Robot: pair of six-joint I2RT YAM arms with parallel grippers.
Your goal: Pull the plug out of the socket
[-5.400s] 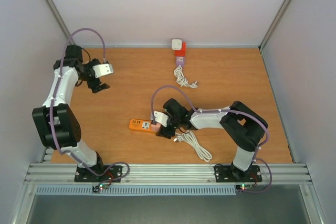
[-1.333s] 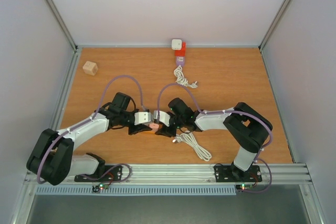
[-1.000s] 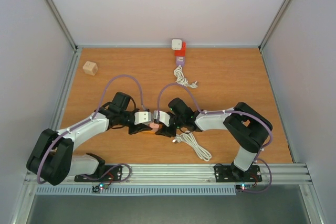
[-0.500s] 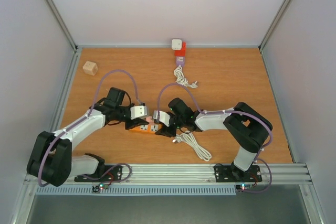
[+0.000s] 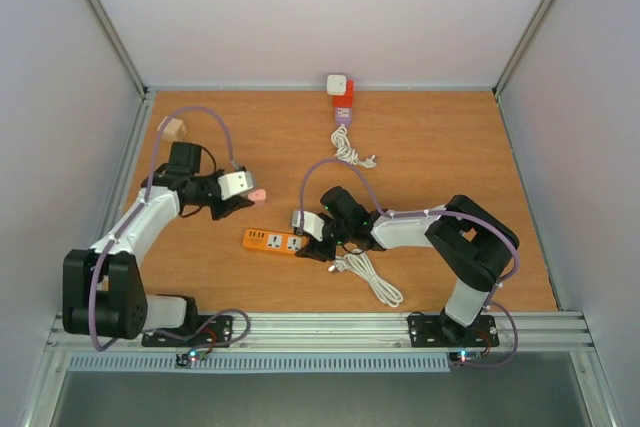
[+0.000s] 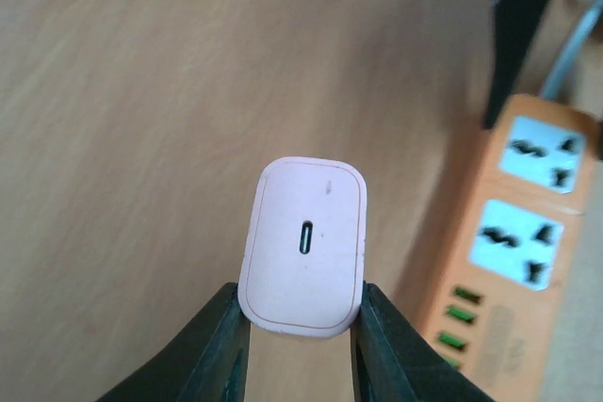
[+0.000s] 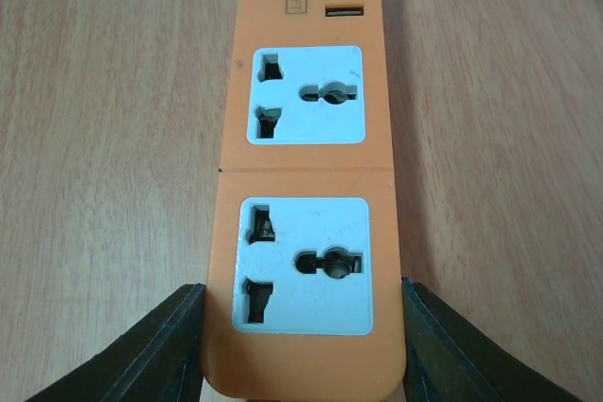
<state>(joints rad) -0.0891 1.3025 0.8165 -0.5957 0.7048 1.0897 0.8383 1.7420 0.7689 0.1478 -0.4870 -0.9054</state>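
The tabletop by the cream-coloured box [image 5: 195, 135] is clear, outward and below. My left gripper should move the pink plug [image 5: 257, 193] outward and down there next to let it go.
The pink plug [image 6: 303, 247] is clamped between my left gripper's [image 6: 300, 327] fingers, lifted clear above the table; from above the plug [image 5: 257, 193] shows at the tip of the left gripper [image 5: 248, 192], up and left of the socket. The orange socket strip [image 5: 273, 241] lies flat on the table with both its outlets bare [image 7: 306, 176]. My right gripper [image 7: 303, 327] is shut on the strip's near end, one finger on each long side. The left wrist view catches the strip [image 6: 504, 233] at its right edge.
A cream plug-in adapter [image 5: 173, 128] sits at the far left behind the left arm. A red socket with a white adapter [image 5: 341, 95] and a white cable [image 5: 349, 152] lie at the back. Another coiled white cable [image 5: 372, 277] lies by the right arm.
My left gripper has pulled the pink plug out of the orange strip and carried it up and to the left. The right gripper has stayed shut on the strip.
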